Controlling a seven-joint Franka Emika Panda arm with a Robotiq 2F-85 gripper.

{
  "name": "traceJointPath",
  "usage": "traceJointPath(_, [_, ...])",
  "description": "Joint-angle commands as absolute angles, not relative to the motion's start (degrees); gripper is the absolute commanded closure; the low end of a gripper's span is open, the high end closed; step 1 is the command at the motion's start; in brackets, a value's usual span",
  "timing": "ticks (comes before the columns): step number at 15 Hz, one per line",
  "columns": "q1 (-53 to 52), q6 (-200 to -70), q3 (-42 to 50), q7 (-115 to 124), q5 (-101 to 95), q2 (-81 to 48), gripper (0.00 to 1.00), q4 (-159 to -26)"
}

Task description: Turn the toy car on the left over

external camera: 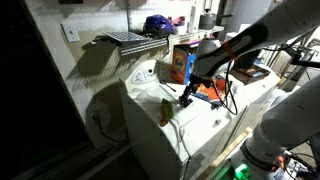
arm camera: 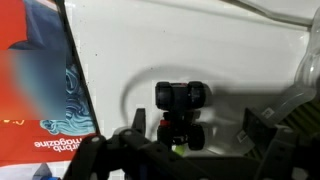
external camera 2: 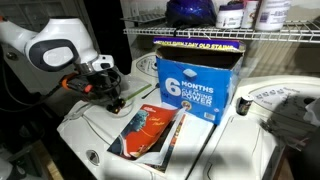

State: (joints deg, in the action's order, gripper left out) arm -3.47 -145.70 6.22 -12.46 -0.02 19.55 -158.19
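Note:
The robot's gripper should come down around the car's dark middle [arm camera: 182,116] and close on it, since the toy car lies below the open fingers and in the gap between them.
The toy car [arm camera: 180,110] is small and dark with black wheels and a hint of red. In the wrist view it lies on the white surface [arm camera: 200,50]. My gripper [arm camera: 197,125] is open and low over it, with one finger close beside the car and the other well apart from it. I cannot tell whether a finger touches the car. In both exterior views the gripper [external camera: 187,96] [external camera 2: 110,96] reaches down to the white top, and the small, dark car can be made out under it, most plainly in the second.
An orange and blue box [external camera: 182,63] [external camera 2: 195,85] stands behind the gripper under a wire shelf [external camera 2: 200,35]. A magazine [external camera 2: 155,135] [arm camera: 50,90] lies beside the car. A yellow-green rounded object [external camera: 166,108] sits near the appliance's edge.

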Motion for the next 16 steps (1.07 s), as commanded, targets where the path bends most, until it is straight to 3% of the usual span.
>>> traceJointPath(1, [-3.5,-149.6,5.6,-11.7,2.8,15.1,0.0,-158.1])
traceJointPath(11, [-2.7,-154.1,4.5,-11.9,2.4,8.7,0.0,-158.2])
traceJointPath(12, [-2.4,-154.5,4.3,-11.7,1.8,8.6,0.25,-158.2])
traceJointPath(13, [-2.2,-154.9,4.2,-11.5,1.4,8.5,0.27,-158.2])
traceJointPath(16, [-1.9,-154.1,3.9,-11.4,0.7,9.1,0.49,-158.1])
